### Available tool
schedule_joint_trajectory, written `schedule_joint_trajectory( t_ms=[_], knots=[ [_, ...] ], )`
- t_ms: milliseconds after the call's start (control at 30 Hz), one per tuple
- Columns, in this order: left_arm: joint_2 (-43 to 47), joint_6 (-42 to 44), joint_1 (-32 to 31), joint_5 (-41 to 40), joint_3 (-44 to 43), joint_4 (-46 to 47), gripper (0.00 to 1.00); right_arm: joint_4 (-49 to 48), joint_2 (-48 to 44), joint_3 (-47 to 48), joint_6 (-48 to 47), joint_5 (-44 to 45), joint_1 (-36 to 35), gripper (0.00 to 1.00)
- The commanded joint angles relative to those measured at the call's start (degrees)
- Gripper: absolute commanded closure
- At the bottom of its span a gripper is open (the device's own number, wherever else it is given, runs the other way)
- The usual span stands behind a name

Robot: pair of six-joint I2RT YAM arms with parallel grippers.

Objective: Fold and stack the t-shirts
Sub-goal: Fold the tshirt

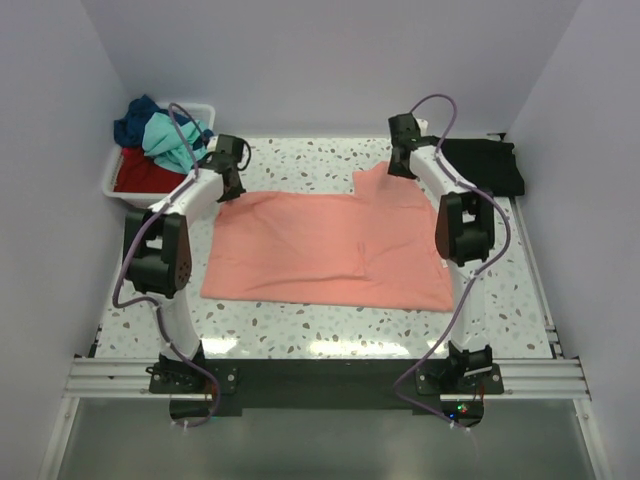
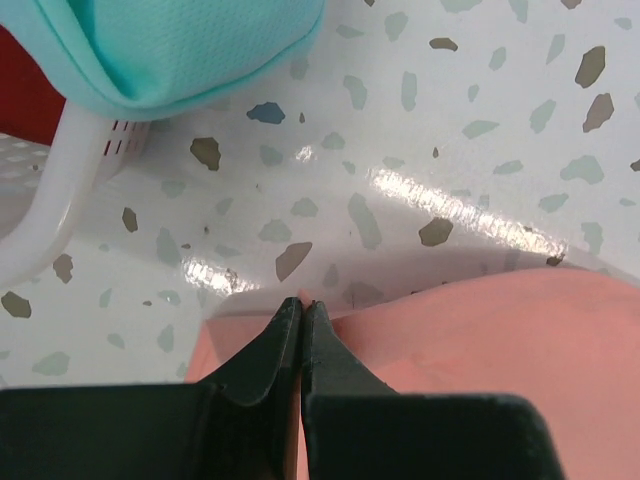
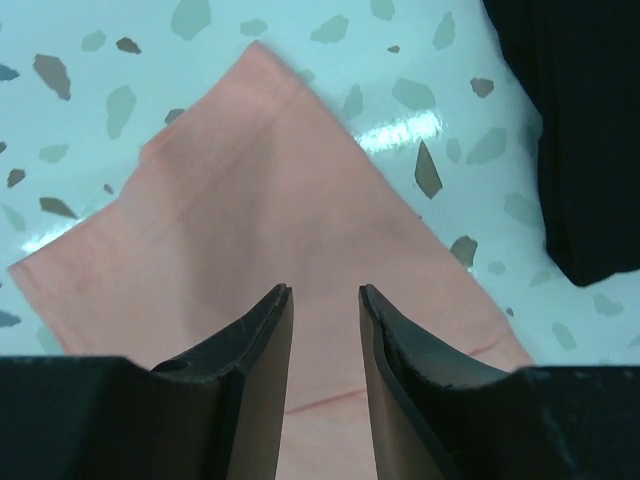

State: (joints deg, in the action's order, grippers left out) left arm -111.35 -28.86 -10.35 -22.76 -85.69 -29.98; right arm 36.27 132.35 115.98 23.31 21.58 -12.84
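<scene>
The t-shirt sleeve's far corner (image 1: pixel 387 164) (image 3: pixel 260 60) is outward of and below the open fingers of my right gripper, so my right gripper should move outward and lower to close on it.
The salmon-pink t-shirt (image 1: pixel 320 250) lies spread flat on the speckled table, one sleeve pointing to the far right. My left gripper (image 1: pixel 232 187) is at its far left corner. In the left wrist view this gripper (image 2: pixel 302 303) is shut, with a sliver of the pink cloth (image 2: pixel 500 350) pinched between the tips and the edge slightly lifted. My right gripper (image 1: pixel 400 165) hovers over the sleeve. In its wrist view the right gripper (image 3: pixel 325 292) is open over the pink sleeve (image 3: pixel 250 180), nothing between the fingers. A folded black t-shirt (image 1: pixel 485 165) lies at the far right.
A white bin (image 1: pixel 112 185) at the far left holds teal (image 1: pixel 165 135), navy (image 1: pixel 135 115) and red (image 1: pixel 145 172) shirts. The teal cloth (image 2: pixel 170 50) hangs over the bin wall (image 2: pixel 60 190), close to my left gripper. The black shirt (image 3: pixel 580 120) lies just right of the sleeve.
</scene>
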Motion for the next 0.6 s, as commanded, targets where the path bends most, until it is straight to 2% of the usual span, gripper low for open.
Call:
schedule_joint_trajectory(
  t_ms=[0, 233, 567],
  knots=[
    [4.99, -0.49, -1.25, -1.49, 2.72, -0.78, 1.00, -4.09, 3.34, 4.60, -3.53, 2.84, 1.59, 0.62],
    [7.02, -1.02, -2.48, -1.06, 5.01, -2.10, 1.00, -13.67, 6.60, 5.74, -7.66, 2.94, 2.03, 0.62],
    [7.11, -1.72, -3.27, -1.49, 5.01, -3.42, 1.00, -18.52, 8.97, 8.55, -9.77, 1.97, 2.21, 0.61]
  ],
)
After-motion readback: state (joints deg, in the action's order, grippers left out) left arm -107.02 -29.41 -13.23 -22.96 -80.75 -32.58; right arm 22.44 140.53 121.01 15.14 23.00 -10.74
